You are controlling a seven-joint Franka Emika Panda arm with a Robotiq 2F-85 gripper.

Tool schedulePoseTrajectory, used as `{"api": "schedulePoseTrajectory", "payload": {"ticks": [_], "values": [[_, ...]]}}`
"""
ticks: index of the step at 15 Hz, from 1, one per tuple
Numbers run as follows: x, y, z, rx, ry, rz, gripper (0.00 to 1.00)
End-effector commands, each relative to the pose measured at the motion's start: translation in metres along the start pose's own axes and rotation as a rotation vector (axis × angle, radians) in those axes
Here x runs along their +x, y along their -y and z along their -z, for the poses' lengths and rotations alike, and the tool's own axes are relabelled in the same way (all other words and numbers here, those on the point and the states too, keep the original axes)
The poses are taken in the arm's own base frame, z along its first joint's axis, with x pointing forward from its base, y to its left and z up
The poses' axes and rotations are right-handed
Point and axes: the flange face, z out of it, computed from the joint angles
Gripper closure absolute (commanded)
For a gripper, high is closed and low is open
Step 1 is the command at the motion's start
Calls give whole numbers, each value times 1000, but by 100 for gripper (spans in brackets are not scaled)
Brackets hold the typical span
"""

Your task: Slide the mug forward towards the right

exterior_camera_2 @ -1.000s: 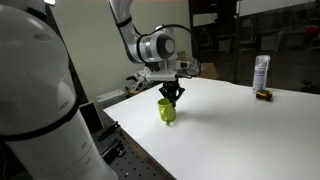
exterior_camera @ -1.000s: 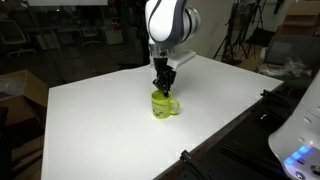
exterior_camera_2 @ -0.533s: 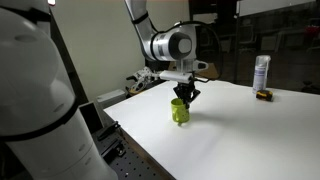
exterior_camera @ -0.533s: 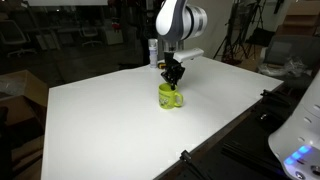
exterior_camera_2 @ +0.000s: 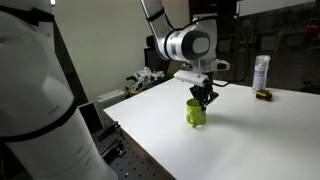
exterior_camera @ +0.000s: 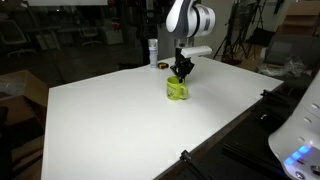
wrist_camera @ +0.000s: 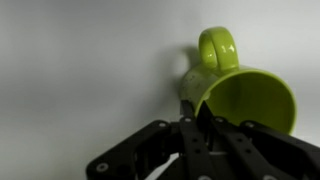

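Note:
The mug (exterior_camera: 177, 90) goes outward along the table toward the bottle next, turning slightly, before my gripper opens, since empty table lies ahead.
The lime-green mug (exterior_camera: 177, 90) stands upright on the white table (exterior_camera: 110, 120); it also shows in the other exterior view (exterior_camera_2: 195, 112) and fills the right of the wrist view (wrist_camera: 235, 95), its loop handle pointing up in that picture. My gripper (exterior_camera: 182, 70) comes down from above onto the mug's rim, seen too in an exterior view (exterior_camera_2: 204, 96). In the wrist view the fingers (wrist_camera: 196, 118) are pinched on the mug's wall, one inside and one outside the rim.
A slim pale bottle with a blue band (exterior_camera_2: 261, 72) (exterior_camera: 153, 51) stands at the table's far side beside a small dark object (exterior_camera_2: 264, 96); the bottle also shows behind the arm. A white robot body (exterior_camera_2: 40, 110) fills the near foreground. Table edge (exterior_camera: 235, 118) lies close.
My gripper, shut on the mug's rim, has slid the mug steadily across the table, away from the near edge and towards the bottle's side.

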Motion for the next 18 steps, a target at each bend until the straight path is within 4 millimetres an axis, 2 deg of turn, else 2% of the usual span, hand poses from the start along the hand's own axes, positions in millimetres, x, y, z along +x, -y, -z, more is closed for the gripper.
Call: {"api": "schedulePoseTrajectory", "payload": {"ticks": [1,8,18], "values": [[9,-9,8,-1,-57,-79,97],[17,-14,7,-40,-196,-191,97],[18,-15,5,-39,-162,-262,97]]}}
